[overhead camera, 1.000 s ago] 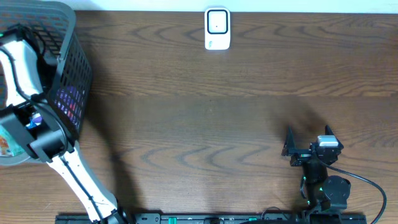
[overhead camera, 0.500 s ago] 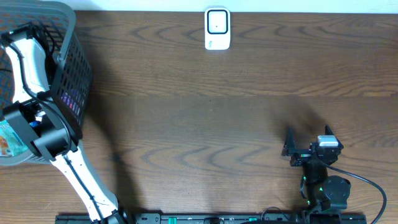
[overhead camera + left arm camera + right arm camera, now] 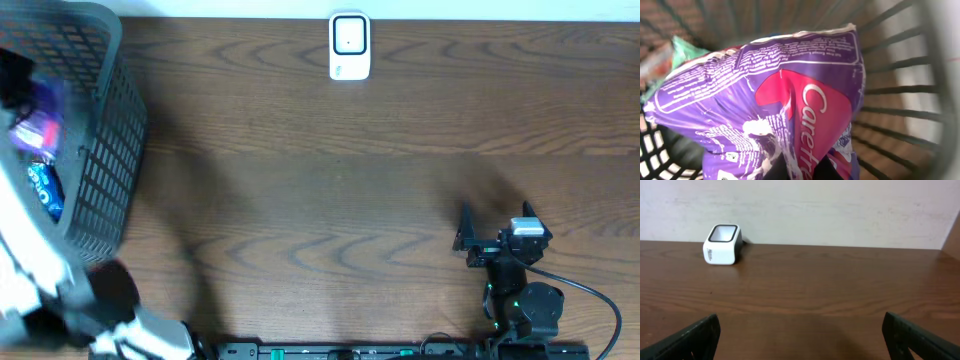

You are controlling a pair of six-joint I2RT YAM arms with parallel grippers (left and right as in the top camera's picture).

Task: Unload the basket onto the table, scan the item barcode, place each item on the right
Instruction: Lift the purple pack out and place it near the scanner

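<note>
I should next lift my left gripper over the basket's rim. Then I should bring the packet down onto the table in front of the scanner, where the table is empty.
The item is a purple and pink "Carefree" packet [image 3: 790, 95] that fills the left wrist view inside the dark mesh basket [image 3: 900, 90]. My left gripper [image 3: 801, 171] is shut on the packet's lower edge, and its dark fingertips [image 3: 776, 169] pinch the crumpled film. Overhead, the packet [image 3: 36, 122] shows as a blurred purple patch in the basket [image 3: 105, 150] at the far left. I cannot make out a barcode on the side facing me. The white scanner [image 3: 349, 45] stands at the back middle of the table. My right gripper [image 3: 495, 212] rests open near the front right, holding nothing.
A blue packet [image 3: 46, 190] lies in the basket, with green and orange packs [image 3: 670, 52] under the purple one. The left arm [image 3: 70, 305] is a blur at the front left corner. In the right wrist view the scanner [image 3: 722, 245] stands far left, before a pale wall.
The left gripper has shut on the purple packet inside the basket. The left arm has swung toward the front left edge and is now blurred. The right arm has not moved.
</note>
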